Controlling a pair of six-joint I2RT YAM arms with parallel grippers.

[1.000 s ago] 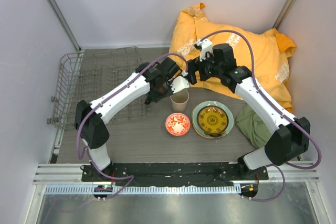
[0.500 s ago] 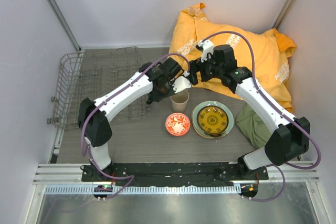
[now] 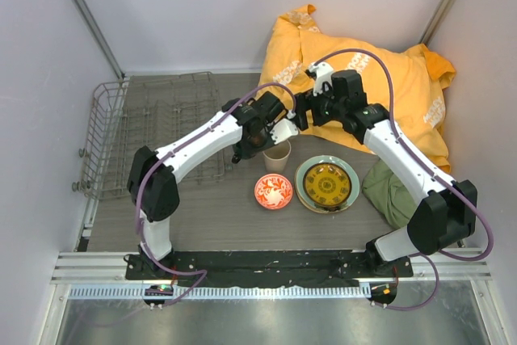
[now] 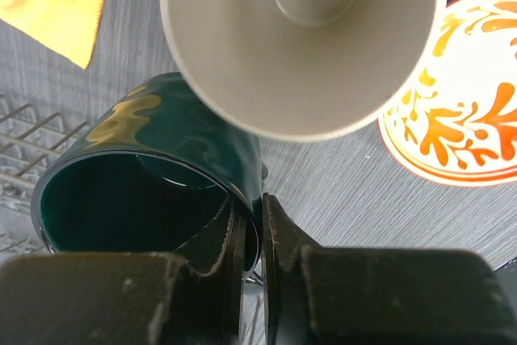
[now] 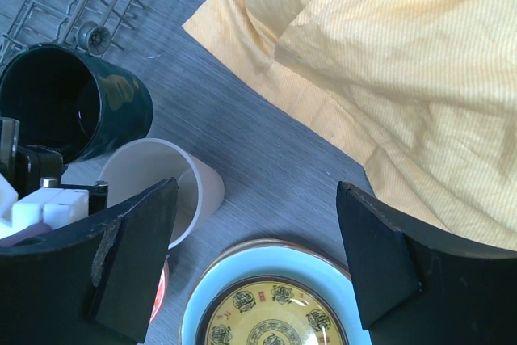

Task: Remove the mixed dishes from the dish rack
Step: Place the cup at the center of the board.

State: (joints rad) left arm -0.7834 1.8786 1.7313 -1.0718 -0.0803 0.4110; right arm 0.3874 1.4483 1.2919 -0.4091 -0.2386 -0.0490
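My left gripper will next lower the dark green mug onto the bare tabletop between rack [image 3: 153, 131] and cup and let go of it, because that spot below is free.
My left gripper [image 4: 252, 220] is shut on the rim of the dark green mug [image 4: 153, 175], one finger inside and one outside, just left of the beige cup [image 4: 303, 38]. From above the mug [image 3: 252, 136] sits beside the cup [image 3: 276, 154]. The white-and-red bowl [image 3: 274, 191] and the yellow patterned plate [image 3: 326, 183] stacked on the pale green plate [image 3: 304, 186] lie on the table. My right gripper [image 5: 257, 244] is open and empty above the table between cup [image 5: 166, 183] and plates [image 5: 275, 305]. The grey wire dish rack [image 3: 153, 131] holds no dishes.
An orange cloth [image 3: 371, 86] is heaped at the back right, and a green cloth [image 3: 389, 191] lies right of the plates. Grey walls close in the left and right sides. The rack's raised side [image 3: 101, 135] stands at the far left.
My left arm has moved slightly down and right with the mug, still beside the cup. The right arm has barely moved.
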